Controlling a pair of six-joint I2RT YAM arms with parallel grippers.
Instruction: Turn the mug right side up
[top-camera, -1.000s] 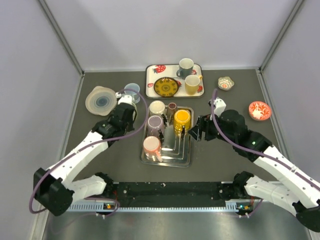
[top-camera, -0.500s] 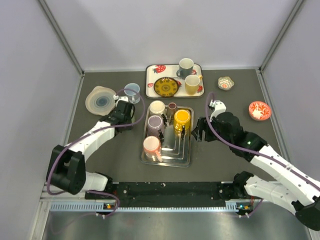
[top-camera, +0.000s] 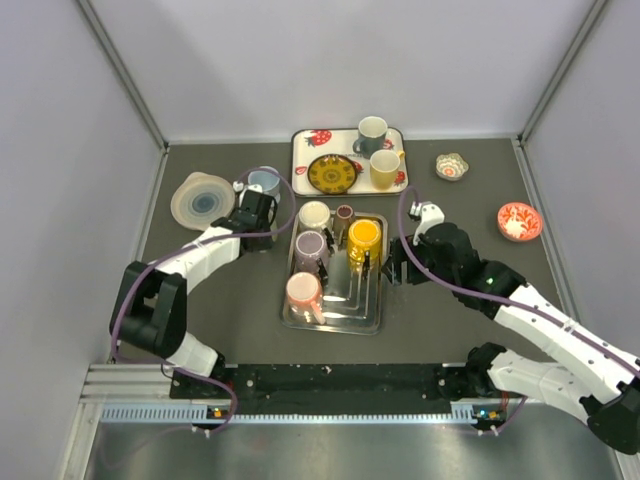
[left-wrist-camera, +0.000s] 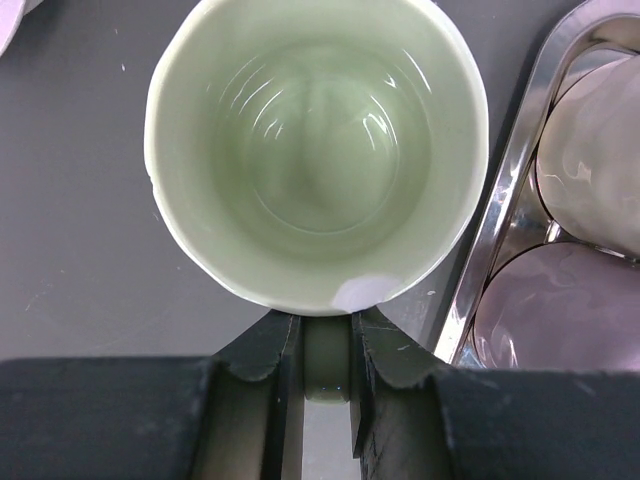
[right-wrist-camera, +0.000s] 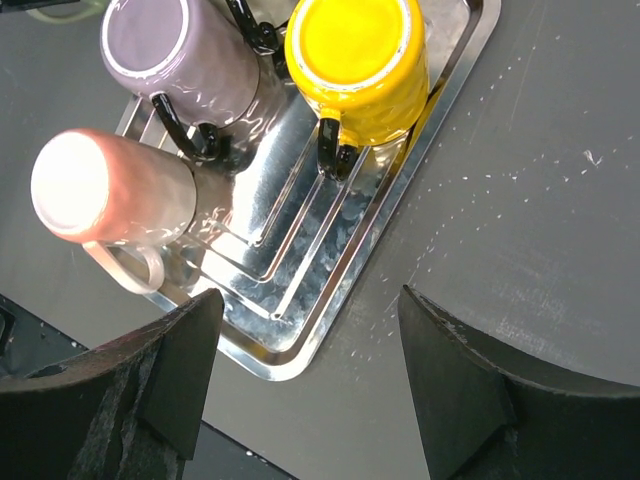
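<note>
My right gripper is still to the right of the yellow mug's handle (top-camera: 366, 265) (right-wrist-camera: 331, 146) in the top view and higher than it, and the handle sticks out free. My right gripper should next move outward and to the left in the top view and lower its open fingers around the handle.
A pale green mug (left-wrist-camera: 315, 150) stands mouth up on the dark table, just left of the metal drying tray (left-wrist-camera: 500, 230). My left gripper (left-wrist-camera: 326, 350) is shut on its handle (left-wrist-camera: 326, 372). In the top view that mug (top-camera: 264, 182) is mostly hidden beneath the left gripper (top-camera: 255, 207). My right gripper (right-wrist-camera: 310, 390) hangs open and empty over the tray's near right corner (right-wrist-camera: 300, 335). Upside down on the tray are a yellow mug (right-wrist-camera: 357, 60), a purple mug (right-wrist-camera: 180, 55) and a pink mug (right-wrist-camera: 110, 190).
A cream mug (top-camera: 314, 215) and a small dark cup (top-camera: 344, 213) stand at the tray's far end. Behind is a strawberry-print tray (top-camera: 302, 170) with two mugs and a dark plate. A glass dish (top-camera: 203, 200) lies left; two small bowls (top-camera: 451, 166) (top-camera: 519, 221) right.
The left arm has folded back at the elbow while keeping its grip, and the green mug has come from tilted to mouth up. The right gripper has drifted slightly left toward the tray.
</note>
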